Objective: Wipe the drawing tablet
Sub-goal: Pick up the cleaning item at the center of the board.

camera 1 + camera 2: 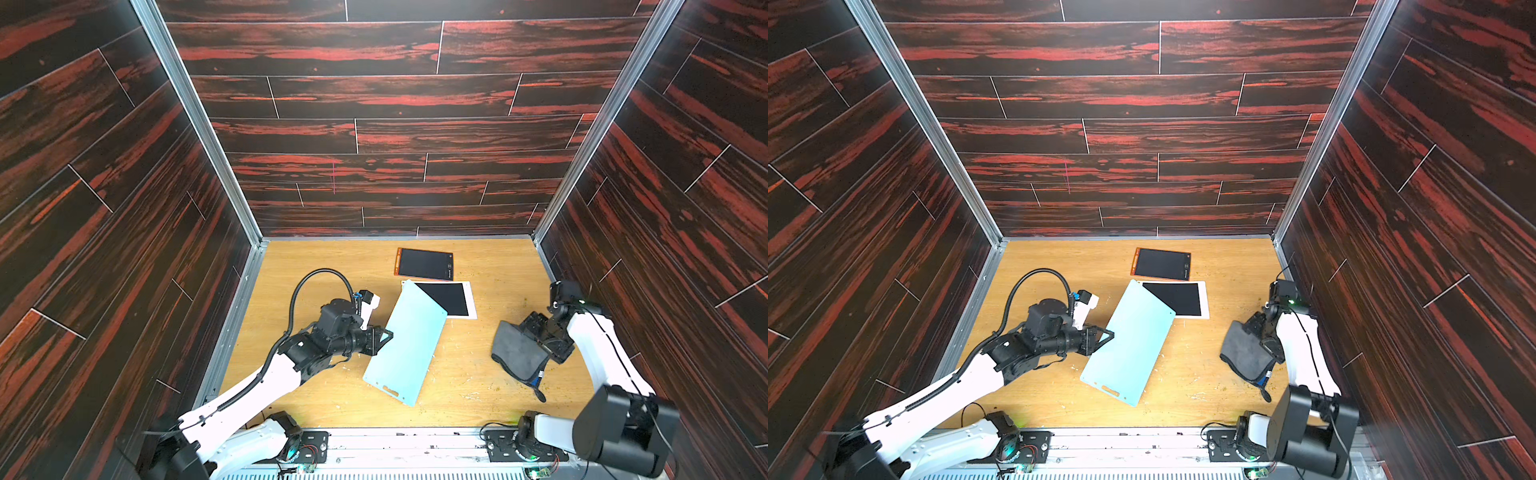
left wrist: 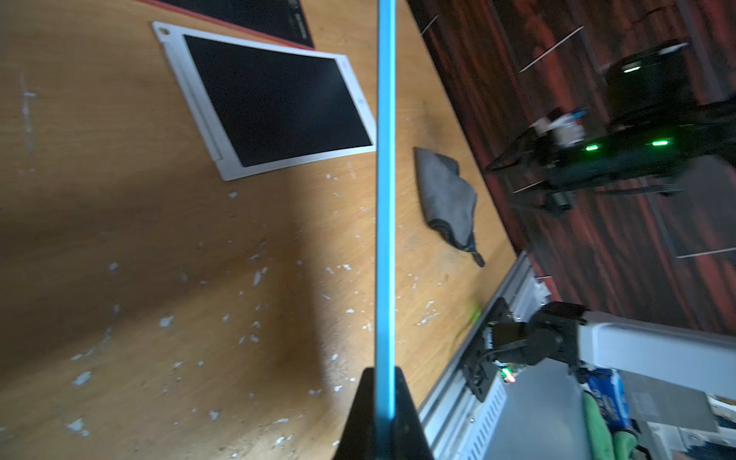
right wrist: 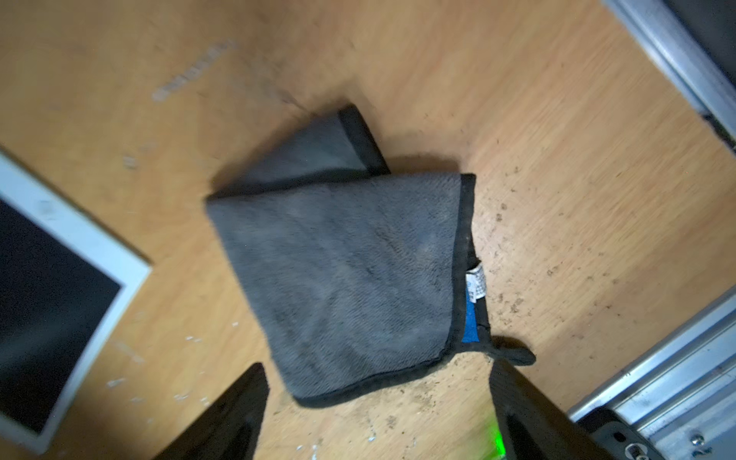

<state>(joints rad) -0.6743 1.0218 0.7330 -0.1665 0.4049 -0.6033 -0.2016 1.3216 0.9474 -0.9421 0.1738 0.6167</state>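
Next, my right gripper lowers its wide-open, empty fingers onto the cloth's middle [image 1: 519, 351] [image 3: 353, 283] and closes, since the folded grey cloth lies below it.
A light blue drawing tablet [image 1: 409, 345] [image 1: 1129, 343] is held tilted on edge above the table, its plain back facing the top views. My left gripper [image 1: 384, 334] [image 2: 385, 382] is shut on its left long edge; the left wrist view shows the tablet as a thin blue strip [image 2: 385, 199]. A folded grey cloth [image 1: 517, 351] [image 3: 346, 271] with black trim lies on the table at the right. My right gripper [image 1: 540, 338] [image 3: 376, 370] hovers over the cloth, open, its fingers wide apart and holding nothing.
A white-framed tablet [image 1: 449, 299] [image 2: 275, 99] lies flat behind the blue one, partly covered by it. An orange-framed tablet [image 1: 424, 264] lies further back. Dark wood-pattern walls close in three sides. A metal rail [image 1: 415, 436] runs along the front edge.
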